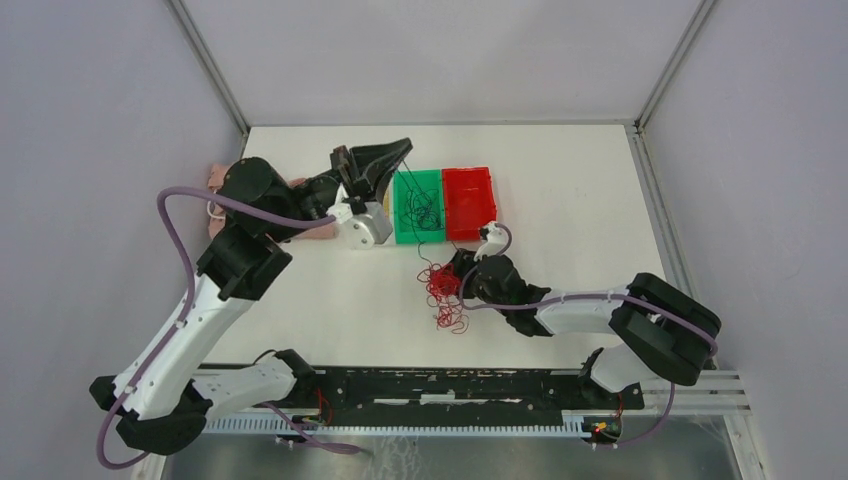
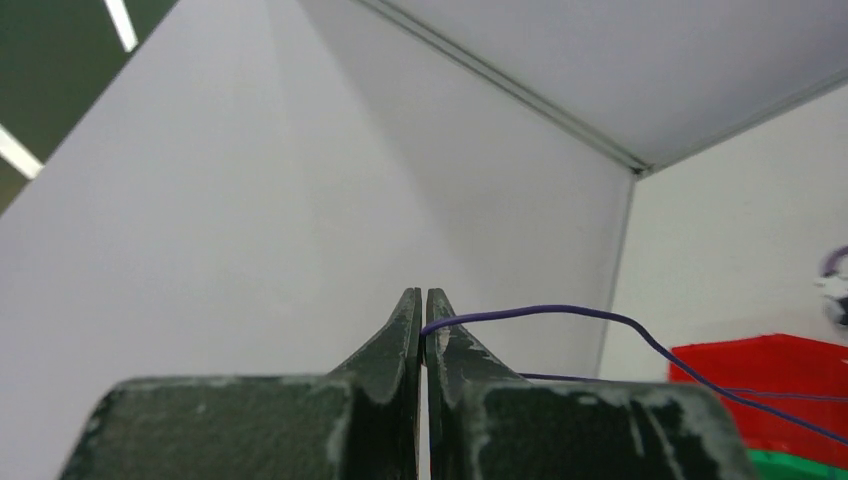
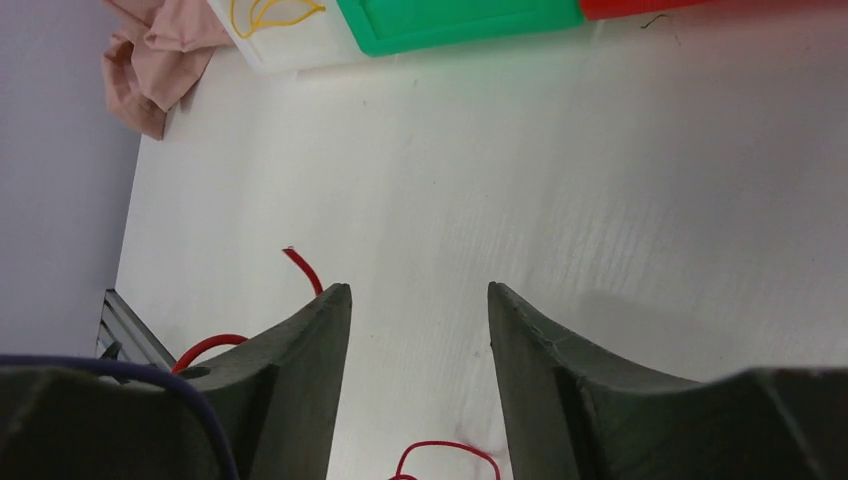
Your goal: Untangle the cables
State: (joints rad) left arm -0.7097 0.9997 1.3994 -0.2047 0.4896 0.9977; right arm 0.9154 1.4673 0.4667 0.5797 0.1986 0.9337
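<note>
My left gripper moves down next, tipping its fingers downward, and lets go of the thin purple cable over the dark cables that already lie in the green tray (image 1: 419,207) (image 2: 797,465).
A tangle of red cables (image 1: 445,295) lies on the white table in front of the trays. My right gripper (image 1: 457,268) is low at the tangle's far edge. Its fingers stand apart (image 3: 420,290), with bare table between the tips and a red loop (image 3: 450,450) lower down between them. A loose red cable end (image 3: 305,268) pokes out past the left finger. My left gripper (image 2: 421,292) is raised above the green tray (image 1: 400,150) and is shut on a thin purple cable (image 2: 560,310), which droops to the right toward the trays. Dark cables (image 1: 425,210) lie in the green tray (image 1: 403,235).
A red tray (image 1: 470,200) sits right of the green one. In the right wrist view, a white tray (image 3: 290,45) left of the green tray (image 3: 450,25) holds a yellow cable (image 3: 270,15). A pink cloth (image 1: 215,180) lies at the far left, partly under the left arm.
</note>
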